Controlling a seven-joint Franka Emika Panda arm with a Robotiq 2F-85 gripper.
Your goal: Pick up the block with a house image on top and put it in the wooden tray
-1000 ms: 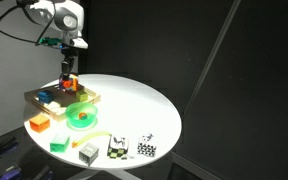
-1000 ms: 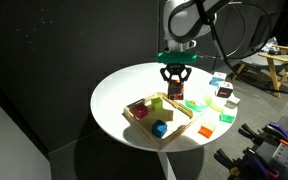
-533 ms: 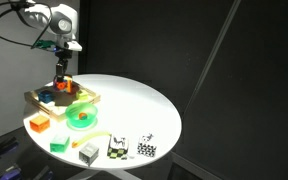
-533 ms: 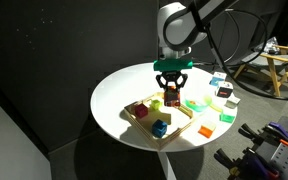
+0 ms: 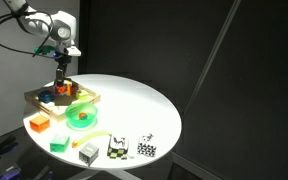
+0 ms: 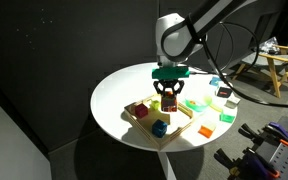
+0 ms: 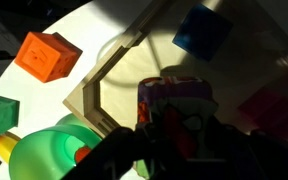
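Observation:
My gripper will go down with the red block, which is still hanging, onto the tray bottom (image 6: 172,121) beside the blue block and release the red block there, since that spot is below my gripper.
My gripper (image 5: 62,80) (image 6: 167,96) is shut on the block with a house image on top (image 5: 63,89) (image 6: 168,101), a small red cube. It hangs just above the wooden tray (image 5: 52,108) (image 6: 142,129), over the tray's inside. In the wrist view the block (image 7: 174,100) fills the centre between my dark fingers, with my gripper (image 7: 179,140) closed on it and the tray's rim (image 7: 96,88) to its left. The block's picture face shows only partly, in shadow.
A blue block (image 7: 204,30) (image 6: 159,128), a dark red block (image 6: 139,110) and a yellow-green one (image 6: 156,104) lie in the tray. Beside it sit a round green dish (image 5: 84,117), an orange block (image 5: 39,123) and a green block (image 5: 59,145). Patterned cubes (image 5: 117,148) stand at the table's front edge.
My gripper has carried the block sideways from beside the tray's edge to over the tray's inside and has come lower. The jaws have stayed shut on it.

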